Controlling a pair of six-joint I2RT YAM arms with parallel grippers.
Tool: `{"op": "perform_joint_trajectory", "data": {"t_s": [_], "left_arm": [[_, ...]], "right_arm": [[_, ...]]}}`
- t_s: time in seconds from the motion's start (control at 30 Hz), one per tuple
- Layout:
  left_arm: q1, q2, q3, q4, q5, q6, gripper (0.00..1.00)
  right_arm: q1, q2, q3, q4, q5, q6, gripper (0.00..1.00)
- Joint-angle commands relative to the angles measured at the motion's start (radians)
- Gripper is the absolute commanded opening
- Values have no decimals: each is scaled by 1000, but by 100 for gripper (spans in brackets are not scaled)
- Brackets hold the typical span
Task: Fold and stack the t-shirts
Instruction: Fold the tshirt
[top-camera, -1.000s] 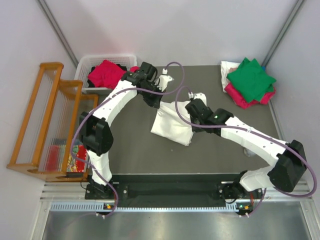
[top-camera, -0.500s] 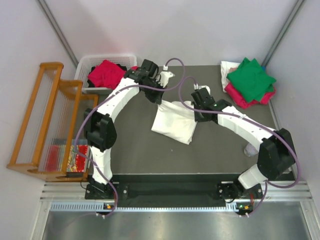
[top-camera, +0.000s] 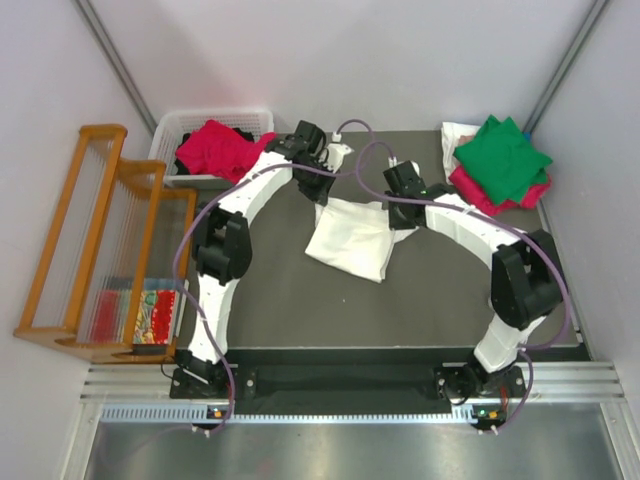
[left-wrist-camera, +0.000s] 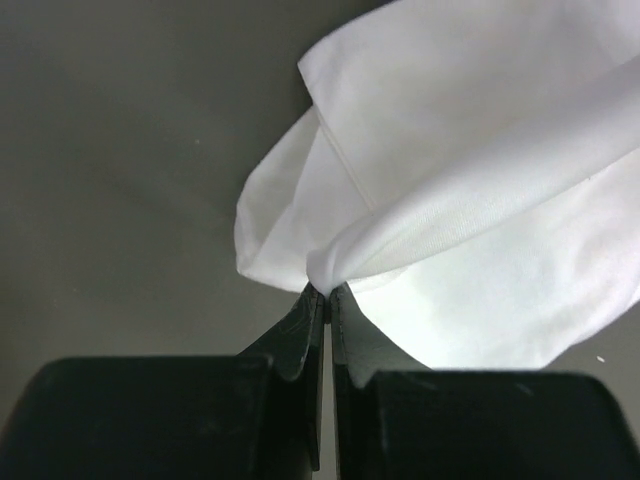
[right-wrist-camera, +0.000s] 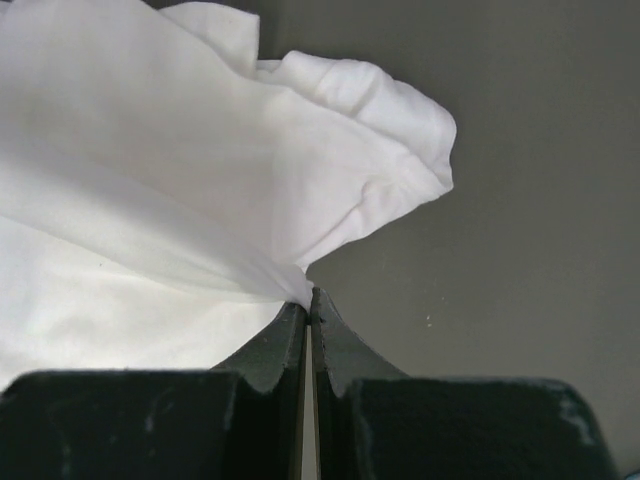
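The t-shirt's corner goes slightly outward and down onto the white flap beneath next, where my left gripper releases it. The white t-shirt's edge is stretched between both closed grippers.
A white t-shirt (top-camera: 352, 238) lies partly folded in the middle of the dark table. My left gripper (top-camera: 326, 196) is shut on its far left corner, and the cloth (left-wrist-camera: 450, 170) bunches at the fingertips (left-wrist-camera: 327, 290). At the far right corner my right gripper (top-camera: 398, 212) is also shut, with the fabric (right-wrist-camera: 180, 180) pinched at the tips (right-wrist-camera: 308, 296). A green t-shirt (top-camera: 500, 155) sits folded on a crimson-pink one (top-camera: 480, 195) at the back right. Another crimson t-shirt (top-camera: 213, 147) lies crumpled in the basket.
A white slotted basket (top-camera: 175, 125) stands at the back left corner. A wooden rack (top-camera: 100, 235) stands left of the table. White cloth (top-camera: 453, 140) shows beneath the back-right stack. Grey walls enclose the table's back and sides.
Both grippers have moved toward the back of the table, pulling the white t-shirt's far edge along. The arms are more stretched out. Both stay shut on the cloth.
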Motion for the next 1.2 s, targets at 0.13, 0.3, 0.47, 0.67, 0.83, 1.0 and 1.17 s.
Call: {"op": "perform_joint_trajectory", "data": {"t_s": [0.13,0.3,0.47,0.67,0.83,1.0,1.17], "left_arm": [[29,79,129,64,-57,-5,0],[32,127,165,88,-78,-6,0],[33,157,166,121,-95,-8,0],[32,189,163,157,-113,-15,0],[32,219,155,181,-135,-26,7],[33,199,134,200,-172,-29,63],[35,99,114,220,-190,-23,89]], "right_arm": [[-82,97,75,51,-4,-23,0],[-117,155,99,69,-18,-25,0],[-133,194,142,74,-20,-23,0],[-146,264,185,71,-26,-26,0],[-157,315,211,62,-26,-26,0],[-157,347,257,13,5,-28,18],[-157,306,293,-15,65,-17,72]]}}
